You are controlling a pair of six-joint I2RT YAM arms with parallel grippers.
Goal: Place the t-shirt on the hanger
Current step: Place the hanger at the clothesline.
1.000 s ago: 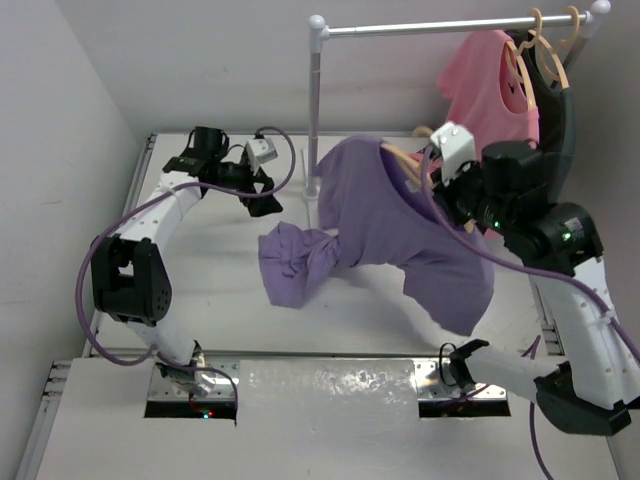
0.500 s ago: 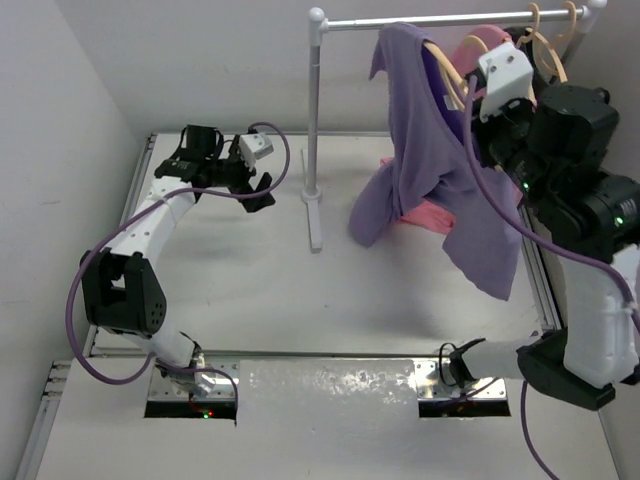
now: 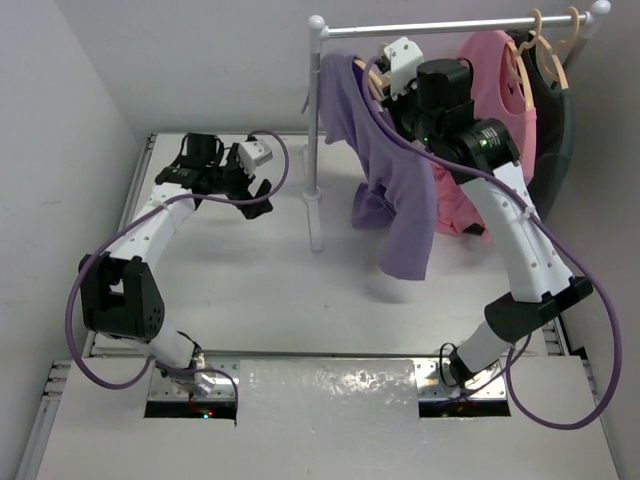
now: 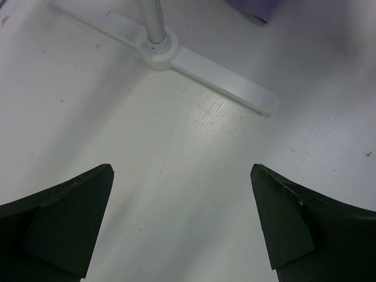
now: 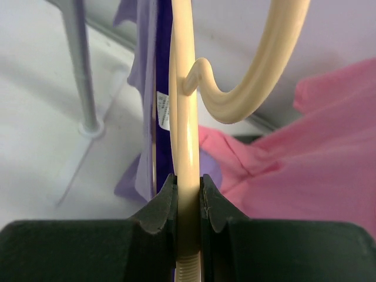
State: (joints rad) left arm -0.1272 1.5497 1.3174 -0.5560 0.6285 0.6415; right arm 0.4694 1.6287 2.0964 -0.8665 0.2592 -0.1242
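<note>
My right gripper holds the hanger with its hook still off the bar. Next, it needs to bring the hook outward onto the bare part of the bar near the post and let it go.
The lavender t-shirt (image 3: pixel 385 180) hangs draped on the tan hanger (image 3: pixel 372 82), held up just below the rail's left end. My right gripper (image 3: pixel 392 88) is shut on the hanger. In the right wrist view its jaws clamp one shoulder arm of the hanger (image 5: pixel 188 176), the hook (image 5: pixel 252 88) curves above, and the t-shirt (image 5: pixel 144 111) hangs behind. My left gripper (image 3: pixel 258 196) is open and empty, low over the table left of the rack's post. In the left wrist view its fingers (image 4: pixel 64 217) stand wide apart.
A white garment rack with a rail (image 3: pixel 450 24), post (image 3: pixel 316 140) and foot (image 4: pixel 194 61) stands at the back. A pink t-shirt (image 3: pixel 495 90) and a dark garment (image 3: pixel 555 110) hang on like hangers at the rail's right end.
My right arm swung the hanger and lavender t-shirt left along the rail. The left arm barely moved.
</note>
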